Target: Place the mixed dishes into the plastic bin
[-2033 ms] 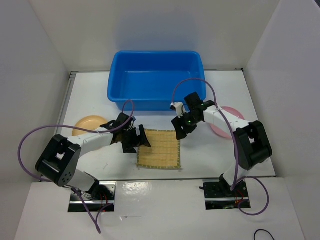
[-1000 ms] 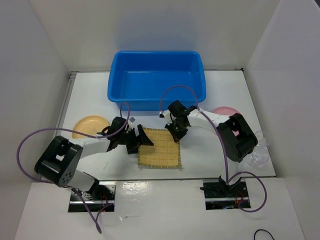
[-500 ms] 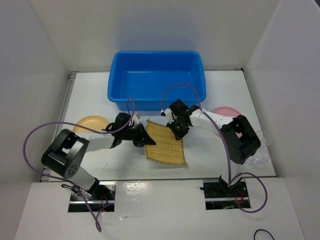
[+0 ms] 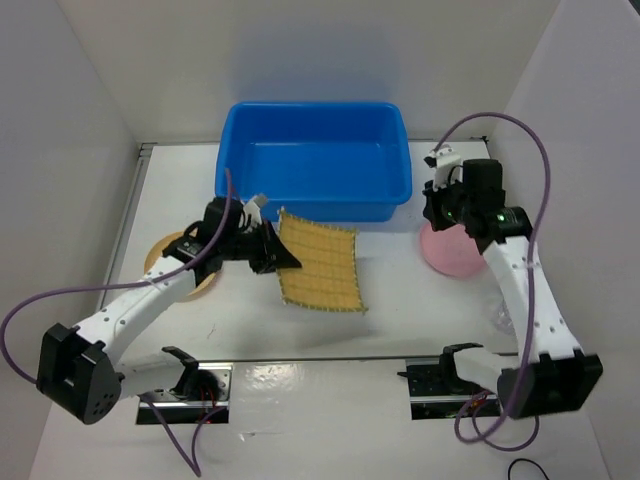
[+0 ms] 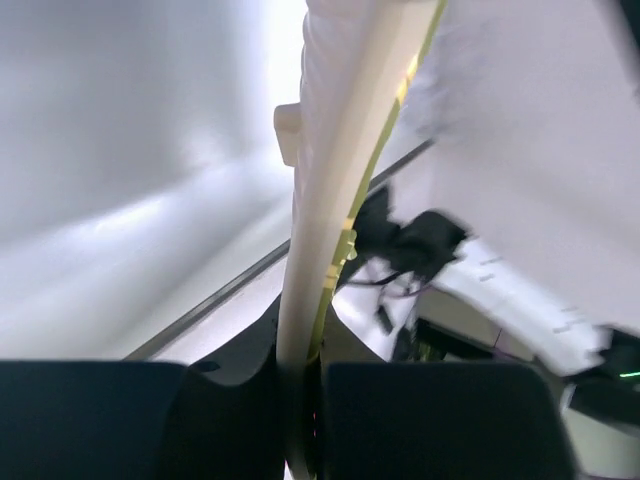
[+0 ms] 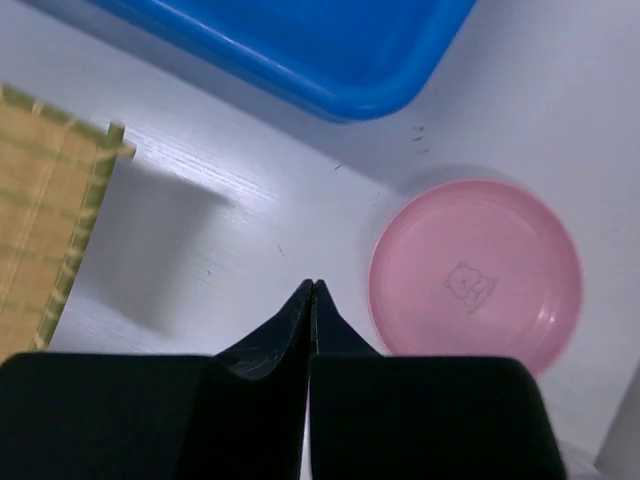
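Note:
My left gripper rises outward over the near rim of the bin next, then lowers inside to open, since the mat (image 4: 322, 266) hangs short of the open bin.
The tan woven mat (image 4: 322, 266) hangs tilted above the table, just in front of the blue plastic bin (image 4: 312, 160). My left gripper (image 4: 274, 256) is shut on the mat's left edge. In the left wrist view the mat (image 5: 325, 190) runs edge-on up from between the gripper's (image 5: 300, 385) jaws. My right gripper (image 4: 437, 212) is shut and empty, raised beside the bin's right corner, near the pink plate (image 4: 452, 250). From the right wrist, the gripper (image 6: 312, 288) hovers over bare table, with the pink plate (image 6: 475, 275) to the right and the mat (image 6: 45, 220) to the left. The yellow plate (image 4: 157, 255) lies mostly under my left arm.
White walls close in the table on the left, back and right. A clear cup (image 4: 500, 318) shows faintly behind my right forearm near the right front edge. The bin's corner (image 6: 330, 60) fills the top of the right wrist view.
My left gripper closed on the mat's left edge and lifted it toward the bin. My right arm left the mat's far corner and drew back to the right, above the pink plate.

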Tool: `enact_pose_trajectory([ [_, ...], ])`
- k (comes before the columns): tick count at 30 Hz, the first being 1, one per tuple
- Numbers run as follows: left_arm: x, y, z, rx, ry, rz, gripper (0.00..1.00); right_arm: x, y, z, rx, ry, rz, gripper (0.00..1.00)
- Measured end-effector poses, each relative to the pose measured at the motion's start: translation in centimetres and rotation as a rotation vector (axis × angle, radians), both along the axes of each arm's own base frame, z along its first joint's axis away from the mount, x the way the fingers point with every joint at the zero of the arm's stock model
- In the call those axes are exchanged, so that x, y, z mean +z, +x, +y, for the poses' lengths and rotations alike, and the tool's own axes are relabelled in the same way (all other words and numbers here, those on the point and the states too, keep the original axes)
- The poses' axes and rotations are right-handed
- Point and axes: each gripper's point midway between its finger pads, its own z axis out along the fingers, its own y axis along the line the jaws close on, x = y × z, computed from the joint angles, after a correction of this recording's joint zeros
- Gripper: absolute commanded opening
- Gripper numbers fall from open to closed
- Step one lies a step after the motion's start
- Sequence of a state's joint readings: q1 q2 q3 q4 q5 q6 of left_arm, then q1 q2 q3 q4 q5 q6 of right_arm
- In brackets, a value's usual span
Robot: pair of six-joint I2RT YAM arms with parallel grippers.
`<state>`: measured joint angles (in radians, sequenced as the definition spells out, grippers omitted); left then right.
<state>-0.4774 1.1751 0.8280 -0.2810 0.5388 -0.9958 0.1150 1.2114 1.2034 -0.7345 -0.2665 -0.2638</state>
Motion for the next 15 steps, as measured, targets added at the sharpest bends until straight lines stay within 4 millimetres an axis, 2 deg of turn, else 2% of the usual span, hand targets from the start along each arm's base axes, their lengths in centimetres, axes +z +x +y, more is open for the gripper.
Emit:
enact_pose_trajectory([
  [2,3.4,1.4,0.1,0.018,-0.031,-0.046,0.0,2.9,-0.9,-1.2,-0.039,-0.016,-0.115,0.0],
  [4,7.0,3.0,0.3,0.033,-0.059,-0.087,0.0,4.1,-2.6,-1.5,-0.057,-0.039,-0.212,0.0],
  [6,10.7,5.1,0.2,0.034,-0.085,-0.138,0.0,3.3,-4.0,-2.8,-0.112,-0.066,-0.226,0.0],
  [9,16.3,9.1,-0.1,0.023,-0.148,-0.239,0.0,2.3,-4.2,-6.1,-0.272,-0.109,-0.227,0.0],
  [11,18.6,12.2,0.1,0.017,-0.168,-0.288,0.0,1.4,-4.0,-8.0,-0.365,-0.135,-0.22,0.0],
  [12,19.1,14.0,0.3,0.016,-0.168,-0.303,0.0,0.8,-4.0,-8.6,-0.395,-0.147,-0.206,0.0],
  [14,19.2,17.4,0.5,0.02,-0.157,-0.331,0.0,0.0,-4.2,-9.5,-0.436,-0.165,-0.187,0.0],
  [15,18.6,19.2,0.7,0.026,-0.145,-0.328,0.0,0.0,-4.3,-9.7,-0.446,-0.168,-0.188,0.0],
])
